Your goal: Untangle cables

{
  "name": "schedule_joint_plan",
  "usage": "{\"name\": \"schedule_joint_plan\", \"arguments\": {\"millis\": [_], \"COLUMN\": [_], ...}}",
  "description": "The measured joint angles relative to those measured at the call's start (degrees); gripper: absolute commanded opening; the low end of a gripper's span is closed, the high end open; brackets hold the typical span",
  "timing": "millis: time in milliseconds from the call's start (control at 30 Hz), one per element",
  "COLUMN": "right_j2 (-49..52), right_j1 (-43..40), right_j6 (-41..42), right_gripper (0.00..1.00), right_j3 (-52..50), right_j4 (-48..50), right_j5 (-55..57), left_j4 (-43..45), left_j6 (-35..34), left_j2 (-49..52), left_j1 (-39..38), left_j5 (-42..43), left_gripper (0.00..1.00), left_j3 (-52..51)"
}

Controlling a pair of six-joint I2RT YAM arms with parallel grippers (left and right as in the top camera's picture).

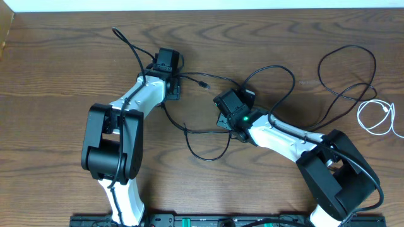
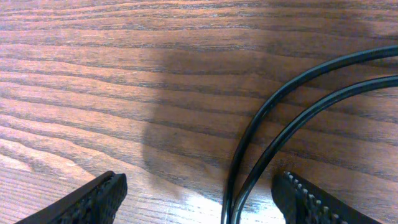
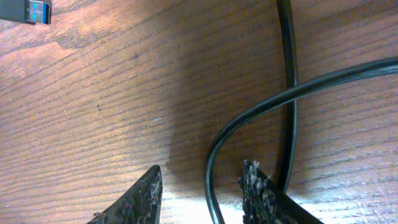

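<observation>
The robot's right gripper will next ease slightly outward to the bend of the black cable (image 3: 214,147) and close there, since that cable already runs between its open fingers.
Thin black cables (image 1: 189,131) lie tangled across the table's middle, and one small plug (image 1: 203,82) lies between the arms. My left gripper (image 1: 169,75) points down over them. In its wrist view it (image 2: 200,186) stands open, with two black strands (image 2: 261,130) running side by side on the wood close to the right finger (image 2: 298,199). My right gripper (image 1: 228,104) is also low over the tangle. In its wrist view it (image 3: 202,186) is open around one black strand (image 3: 209,168), loose between the fingers. A second strand (image 3: 287,74) passes behind the right finger (image 3: 255,193).
Another black cable (image 1: 347,75) loops at the back right, with a coiled white cable (image 1: 377,116) near the right edge. A dark plug end (image 3: 28,11) lies at the top left of the right wrist view. The table's far edge (image 1: 202,9) runs along the top.
</observation>
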Motion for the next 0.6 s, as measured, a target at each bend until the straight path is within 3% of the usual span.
{"name": "schedule_joint_plan", "arguments": {"millis": [300,600], "right_j2": [0.52,1.07], "right_j1": [0.0,0.0], "right_j6": [0.74,2.64], "right_gripper": [0.4,0.35], "right_j3": [0.02,0.2], "right_j4": [0.37,1.14], "right_j5": [0.46,1.46], "left_j4": [0.0,0.0], "left_j6": [0.0,0.0], "left_j2": [0.0,0.0], "left_j1": [0.0,0.0], "left_j5": [0.0,0.0], "left_gripper": [0.81,0.81], "left_j3": [0.0,0.0]}}
